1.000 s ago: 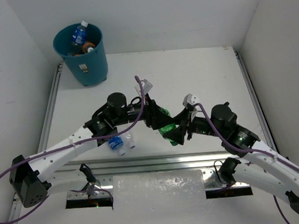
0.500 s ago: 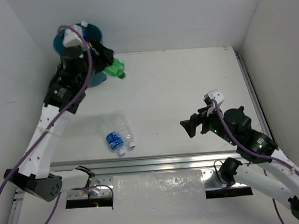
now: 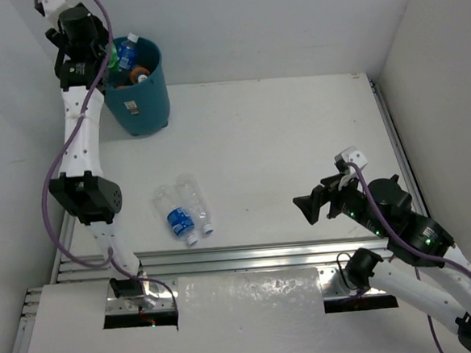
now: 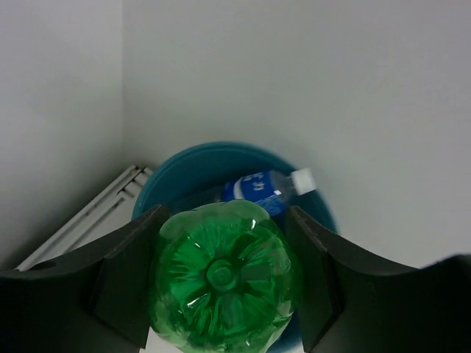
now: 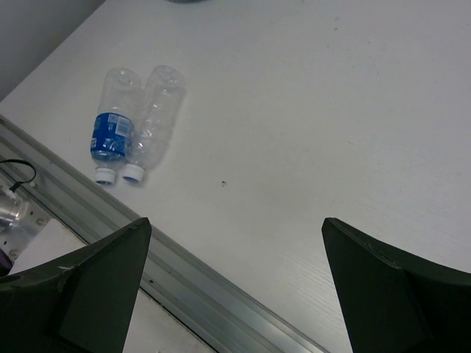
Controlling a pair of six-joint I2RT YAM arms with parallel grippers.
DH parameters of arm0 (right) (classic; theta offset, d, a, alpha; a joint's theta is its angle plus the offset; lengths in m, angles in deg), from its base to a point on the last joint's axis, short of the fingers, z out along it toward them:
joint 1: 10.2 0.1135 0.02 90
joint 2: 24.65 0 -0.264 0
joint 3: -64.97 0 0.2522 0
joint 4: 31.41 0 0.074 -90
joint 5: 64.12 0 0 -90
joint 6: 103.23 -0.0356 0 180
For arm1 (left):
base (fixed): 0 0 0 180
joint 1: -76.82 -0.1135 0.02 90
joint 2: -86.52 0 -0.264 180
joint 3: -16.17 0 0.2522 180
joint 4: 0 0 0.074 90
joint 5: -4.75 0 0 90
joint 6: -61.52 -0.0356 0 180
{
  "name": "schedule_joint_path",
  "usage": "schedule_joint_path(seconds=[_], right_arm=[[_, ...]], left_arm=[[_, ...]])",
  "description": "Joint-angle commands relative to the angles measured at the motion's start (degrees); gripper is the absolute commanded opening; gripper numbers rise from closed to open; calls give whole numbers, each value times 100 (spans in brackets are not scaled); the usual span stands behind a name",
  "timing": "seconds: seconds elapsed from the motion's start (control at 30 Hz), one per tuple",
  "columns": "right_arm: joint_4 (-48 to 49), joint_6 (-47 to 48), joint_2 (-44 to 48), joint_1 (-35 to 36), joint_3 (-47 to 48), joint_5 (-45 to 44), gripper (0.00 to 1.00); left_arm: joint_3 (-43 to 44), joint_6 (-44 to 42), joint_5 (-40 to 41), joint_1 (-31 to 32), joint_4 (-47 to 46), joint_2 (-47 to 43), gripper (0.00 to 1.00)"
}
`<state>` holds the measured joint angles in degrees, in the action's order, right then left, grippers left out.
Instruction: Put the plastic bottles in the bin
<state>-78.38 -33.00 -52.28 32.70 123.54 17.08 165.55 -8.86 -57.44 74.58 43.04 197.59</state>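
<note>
The robot's right gripper will next move across and down onto the plain clear bottle's middle [image 3: 194,202] [image 5: 156,121], since the bottle is below the gripper and to its left in the top view.
My left gripper [image 3: 106,56] is shut on the green bottle [image 4: 222,279] and holds it high over the left rim of the teal bin [image 3: 145,98], which also shows in the left wrist view [image 4: 180,173]. Inside the bin lie a blue-labelled bottle [image 4: 261,189] and an orange one [image 3: 138,73]. A blue-labelled clear bottle [image 3: 173,215] and a plain clear bottle [image 3: 194,202] lie side by side on the table near the front rail; they also show in the right wrist view, the labelled one [image 5: 112,136] left of the plain one [image 5: 154,121]. My right gripper [image 3: 309,208] is open and empty above the table's right side.
White walls close in the back and both sides. A metal rail [image 3: 249,252] runs along the table's front edge. Side rails [image 3: 395,141] line the table's right and left edges.
My left arm has swung from the table's middle up and back to the bin with the green bottle. My right arm has drawn back to the right and opened.
</note>
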Motion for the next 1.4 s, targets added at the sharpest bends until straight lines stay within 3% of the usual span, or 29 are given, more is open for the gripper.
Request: schedule_joint_path(seconds=[0.0,0.03,0.1,0.13,0.17,0.2,0.23,0.33,0.5,0.63,0.67,0.7,0.83,0.97,1.07,1.23,1.37], right_arm=[[-36,-36,101,8,133,150,99],[-80,-27,118,8,124,133,99],[-115,-9,206,17,37,124,99],[-98,-1,241,9,-16,98,99],[-2,17,267,17,-69,89,99],[42,43,285,17,-183,106,99],[139,43,277,17,-219,115,99],[201,-96,-55,17,-245,220,99],[947,-597,-1215,17,-430,1017,99],[1903,-957,-3241,35,-167,1784,99],[2002,-1011,-3587,70,112,1846,99],[2064,-1037,-3921,105,289,1899,99],[2082,-1038,-5399,272,1377,1821,99],[2038,-1029,-6645,412,1960,1758,95],[2038,-1046,-7105,535,2329,1811,85],[2082,-1134,-7905,755,2908,1829,81],[1933,-1126,-8275,835,3270,1733,78]], left_arm=[[-150,-335,-127,-171,-1222,169,7],[-71,-475,-258,-215,-1301,422,10],[314,-582,-355,-215,-1302,696,31],[421,-582,-460,-207,-1241,889,48],[492,-582,-504,-215,-1188,925,82],[440,-564,-583,-207,-1222,917,94],[379,-564,-775,-215,-1327,830,100],[282,-564,-892,-215,-1337,584,100],[-24,-223,-811,-207,-547,-267,100],[-1973,577,-1461,-215,-273,-2257,100],[-2952,744,-1733,-207,-326,-2630,100],[-3492,919,-2240,-181,-439,-3025,100],[-6057,948,-3000,-57,-976,-5071,100],[-7056,395,-2958,-57,-547,-6008,100],[-7750,78,-2957,-48,-432,-6509,100],[-8874,182,-2642,-48,-589,-7203,100],[-8982,201,-2255,-66,-450,-7310,100]])
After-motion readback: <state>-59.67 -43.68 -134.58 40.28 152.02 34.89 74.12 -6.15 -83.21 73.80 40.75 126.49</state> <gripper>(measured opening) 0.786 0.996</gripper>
